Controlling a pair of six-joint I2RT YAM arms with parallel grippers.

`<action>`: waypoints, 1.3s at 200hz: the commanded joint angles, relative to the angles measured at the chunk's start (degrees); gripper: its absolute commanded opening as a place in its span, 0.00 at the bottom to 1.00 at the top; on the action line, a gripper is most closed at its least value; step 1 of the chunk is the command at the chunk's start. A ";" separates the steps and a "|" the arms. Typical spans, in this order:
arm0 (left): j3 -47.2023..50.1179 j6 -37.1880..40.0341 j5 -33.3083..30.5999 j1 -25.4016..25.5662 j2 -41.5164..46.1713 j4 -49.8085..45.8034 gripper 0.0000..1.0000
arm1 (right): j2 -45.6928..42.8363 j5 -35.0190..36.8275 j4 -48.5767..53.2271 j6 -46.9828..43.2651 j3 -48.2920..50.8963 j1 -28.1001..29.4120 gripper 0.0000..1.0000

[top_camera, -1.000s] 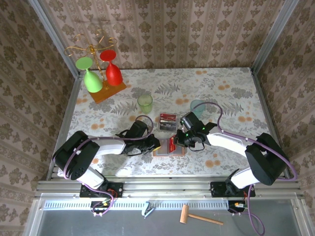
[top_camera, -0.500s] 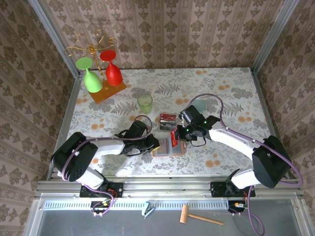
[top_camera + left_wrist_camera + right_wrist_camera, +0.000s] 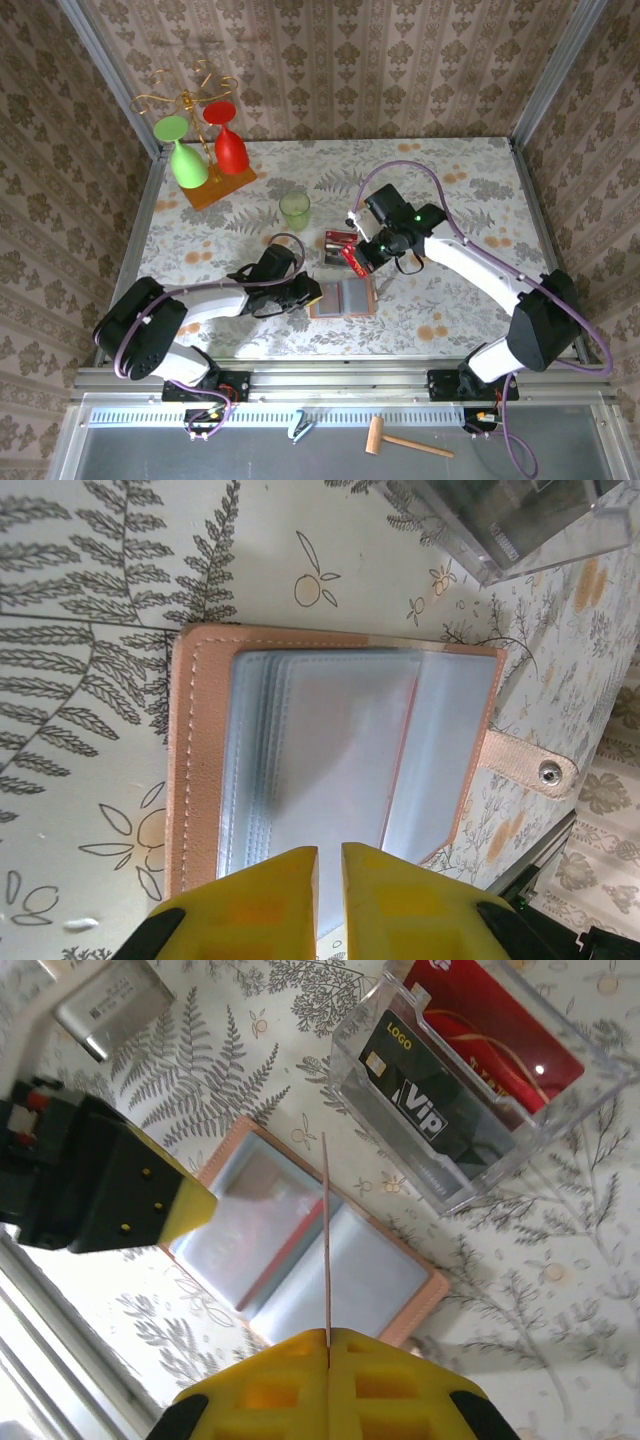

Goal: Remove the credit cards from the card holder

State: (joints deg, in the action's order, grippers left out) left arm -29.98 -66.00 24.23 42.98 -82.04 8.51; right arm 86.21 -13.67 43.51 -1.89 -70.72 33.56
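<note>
The box's far section (image 3: 340, 237) (image 3: 498, 1035) lies outward and below and already holds a red card, so my right gripper will next move outward, turn and lower to release there.
The salmon-pink card holder (image 3: 343, 297) lies open on the table, its grey-blue pockets (image 3: 330, 750) facing up. My left gripper (image 3: 312, 292) sits low at its left edge. Its yellow fingers (image 3: 260, 900) stand a thin slit apart over the near pocket, with nothing seen between them. My right gripper (image 3: 352, 258) is raised above and behind the holder, shut on a red credit card (image 3: 349, 256). That card shows edge-on as a thin line (image 3: 326, 1240) rising from the right gripper (image 3: 328, 1338). The card holder (image 3: 390, 1260) lies beneath it.
A clear plastic box (image 3: 338, 242) behind the holder contains a black card (image 3: 430, 1110) and a red card (image 3: 490, 1020). A green cup (image 3: 295, 210) stands further back. A rack with green and red glasses (image 3: 195, 150) fills the far left corner.
My right gripper has lifted the red card out of the holder and carried it back toward the clear box. The left gripper has stayed at the holder's edge.
</note>
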 commanded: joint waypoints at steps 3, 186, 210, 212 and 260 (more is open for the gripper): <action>1.70 0.01 -1.46 -0.54 2.52 -2.23 0.15 | 2.22 -1.33 5.47 -16.53 -4.37 -0.51 0.00; 5.40 2.66 -0.55 -9.58 12.14 -9.47 0.15 | 32.27 -0.63 28.55 -46.96 -42.92 -5.03 0.00; 4.73 2.80 -0.07 -10.19 10.74 -9.13 0.15 | 36.31 -1.03 31.08 -47.67 -47.56 -5.70 0.00; 4.70 2.85 0.00 -10.24 10.64 -9.06 0.15 | 36.57 -1.01 31.28 -47.76 -48.04 -5.70 0.00; 3.11 3.41 1.16 -11.33 7.80 -8.52 0.15 | 43.26 -1.70 35.96 -49.08 -56.45 -6.14 0.00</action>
State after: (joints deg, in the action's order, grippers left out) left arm -24.75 -64.23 24.03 32.34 -73.17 0.34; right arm 126.52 -14.04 73.76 -48.97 -122.85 27.73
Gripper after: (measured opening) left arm 0.151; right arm 0.038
